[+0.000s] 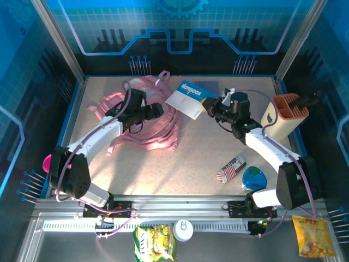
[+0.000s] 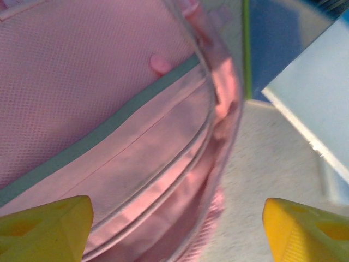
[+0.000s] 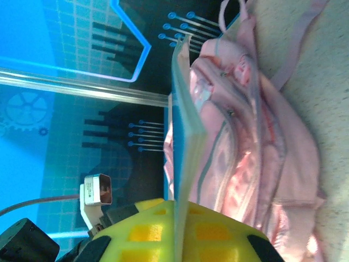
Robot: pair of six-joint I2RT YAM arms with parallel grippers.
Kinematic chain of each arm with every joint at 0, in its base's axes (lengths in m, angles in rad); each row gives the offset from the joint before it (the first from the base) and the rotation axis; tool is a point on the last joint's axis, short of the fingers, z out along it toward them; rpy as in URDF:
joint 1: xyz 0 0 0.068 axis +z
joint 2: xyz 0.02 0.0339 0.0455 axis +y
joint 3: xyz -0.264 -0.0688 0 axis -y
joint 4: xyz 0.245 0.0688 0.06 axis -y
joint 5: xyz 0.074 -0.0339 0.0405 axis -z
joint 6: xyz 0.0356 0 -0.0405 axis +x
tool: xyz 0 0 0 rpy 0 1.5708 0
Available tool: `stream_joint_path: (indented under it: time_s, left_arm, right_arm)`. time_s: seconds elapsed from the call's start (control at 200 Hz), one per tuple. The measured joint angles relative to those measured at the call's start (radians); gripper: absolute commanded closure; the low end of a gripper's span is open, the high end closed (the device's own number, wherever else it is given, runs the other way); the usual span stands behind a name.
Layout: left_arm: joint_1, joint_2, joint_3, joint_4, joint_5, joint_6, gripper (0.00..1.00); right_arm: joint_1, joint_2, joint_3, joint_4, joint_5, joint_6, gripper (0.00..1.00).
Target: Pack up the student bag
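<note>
My left gripper will next turn and go down onto the bag's pale piped edge, since that edge runs at a slant below the gripper's spread fingers.
The student bag lies slumped on the table at the left, pink, with its straps spread out. My left gripper hovers at its right edge. In the left wrist view this gripper is open, its yellow fingertips wide apart over the bag's gaping zip opening. My right gripper is shut on a blue-and-white notebook held above the table just right of the bag. In the right wrist view the notebook stands edge-on between the shut gripper, with the bag behind it.
A beige-and-orange pen holder stands at the right. A flag-patterned case and a blue object lie near the right arm's base. A pink object sits at the left edge. Snack packs lie below the front rail.
</note>
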Motion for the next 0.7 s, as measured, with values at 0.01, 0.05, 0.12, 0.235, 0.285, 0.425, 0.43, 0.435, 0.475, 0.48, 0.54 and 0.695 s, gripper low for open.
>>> stream_joint_path:
  time_s: [0.01,0.05,0.12,0.235,0.285,0.425,0.43,0.435,0.475,0.48,0.54,0.695]
  left_arm:
    - [-0.003,0.006,0.004,-0.008,-0.004,0.014,0.19]
    - [-0.015,0.027,0.019,-0.035,-0.020,0.058,0.20]
    - [-0.038,0.063,0.051,-0.079,-0.050,0.132,0.22]
    - [-0.082,0.130,0.115,-0.140,-0.108,0.246,0.35]
    - [-0.103,0.163,0.146,-0.165,-0.140,0.293,0.40]
    - [-0.156,0.276,0.251,-0.237,-0.254,0.394,0.46]
    - [-0.158,0.282,0.257,-0.241,-0.260,0.397,0.46]
    - [-0.159,0.285,0.259,-0.242,-0.263,0.398,0.46]
    - [-0.169,0.319,0.286,-0.260,-0.299,0.418,0.48]
    - [-0.170,0.321,0.289,-0.261,-0.303,0.419,0.48]
    - [-0.179,0.365,0.326,-0.291,-0.352,0.444,0.51]
    - [-0.182,0.441,0.388,-0.340,-0.462,0.478,0.59]
  right_arm:
    - [-0.001,-0.002,0.000,-0.005,0.003,-0.003,1.00]
    - [-0.006,-0.010,-0.002,-0.028,0.013,-0.018,1.00]
    - [-0.008,-0.019,-0.003,-0.068,0.032,-0.036,1.00]
    - [-0.011,-0.025,-0.005,-0.104,0.043,-0.056,1.00]
    - [-0.013,-0.031,-0.017,-0.109,0.051,-0.060,1.00]
    - [-0.015,-0.032,-0.040,-0.135,0.058,-0.063,1.00]
    - [-0.015,-0.032,-0.041,-0.135,0.058,-0.064,1.00]
    - [-0.015,-0.032,-0.042,-0.135,0.058,-0.064,1.00]
    - [-0.015,-0.032,-0.043,-0.140,0.058,-0.066,1.00]
    - [-0.015,-0.032,-0.043,-0.140,0.058,-0.066,1.00]
    - [-0.015,-0.032,-0.044,-0.145,0.059,-0.066,1.00]
    - [-0.017,-0.032,-0.044,-0.148,0.058,-0.066,1.00]
